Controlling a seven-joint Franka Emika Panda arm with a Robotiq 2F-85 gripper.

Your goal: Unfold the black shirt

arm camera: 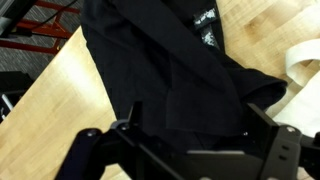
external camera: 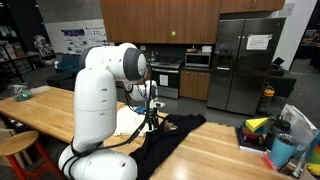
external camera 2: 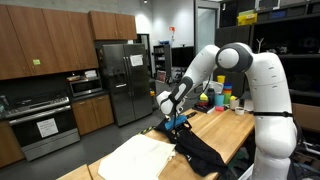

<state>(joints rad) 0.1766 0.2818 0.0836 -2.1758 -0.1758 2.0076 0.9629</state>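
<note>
My gripper should lower slightly onto the black shirt's folded layer and close.
The black shirt (external camera: 172, 140) lies crumpled on the wooden table and hangs over its edge; it also shows in an exterior view (external camera 2: 200, 152). In the wrist view the shirt (arm camera: 170, 70) fills the middle, with a pale printed mark (arm camera: 205, 25) near the top. My gripper (arm camera: 197, 125) is open, its two fingers spread wide just above the shirt with dark fabric between them. In both exterior views the gripper (external camera: 152, 120) (external camera 2: 177, 120) points down over the shirt's far end.
A cream-white cloth (external camera 2: 135, 158) (external camera: 126, 122) (arm camera: 302, 68) lies flat on the table (external camera: 40, 112) beside the shirt. Coloured cups and containers (external camera: 275, 135) (external camera 2: 222, 98) stand at one end. Kitchen cabinets and a steel fridge (external camera: 245, 60) are behind.
</note>
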